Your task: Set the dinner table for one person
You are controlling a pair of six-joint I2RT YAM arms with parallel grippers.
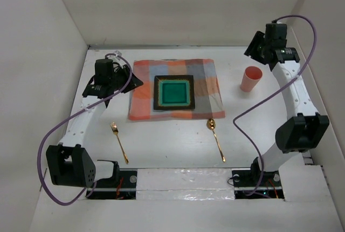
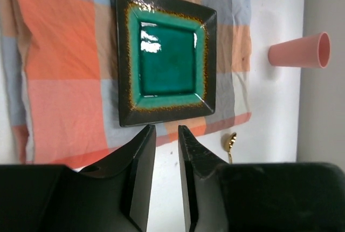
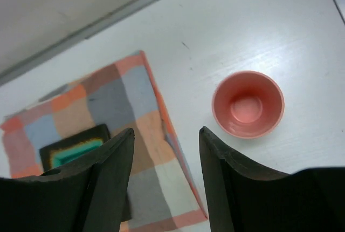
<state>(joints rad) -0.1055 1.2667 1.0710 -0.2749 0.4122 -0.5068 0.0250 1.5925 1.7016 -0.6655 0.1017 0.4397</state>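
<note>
With its opening up, the cup stands below my right gripper and to its right in the wrist view, so I will descend that way onto the cup's cloth-side rim [image 1: 246, 71] [image 3: 214, 103].
The white dinner table [image 1: 167, 148] carries an orange-and-blue checked cloth [image 1: 202, 75] with a square green plate with a dark rim [image 1: 174, 92] on it. An upright pink cup [image 1: 251, 78] stands to the right of the cloth. A gold fork [image 1: 119, 141] lies front left and a gold spoon [image 1: 215, 137] front right. My left gripper [image 2: 166, 128] hovers over the cloth's left edge, jaws a narrow gap apart, empty. My right gripper [image 3: 166, 130] hovers high at the back right, open and empty, with the cup [image 3: 248, 104] below to its right.
White walls close in the table at the back and on both sides. In the left wrist view the plate [image 2: 167, 62], the cup [image 2: 299, 50] and the spoon's bowl [image 2: 230, 141] show. Purple cables loop off both arms.
</note>
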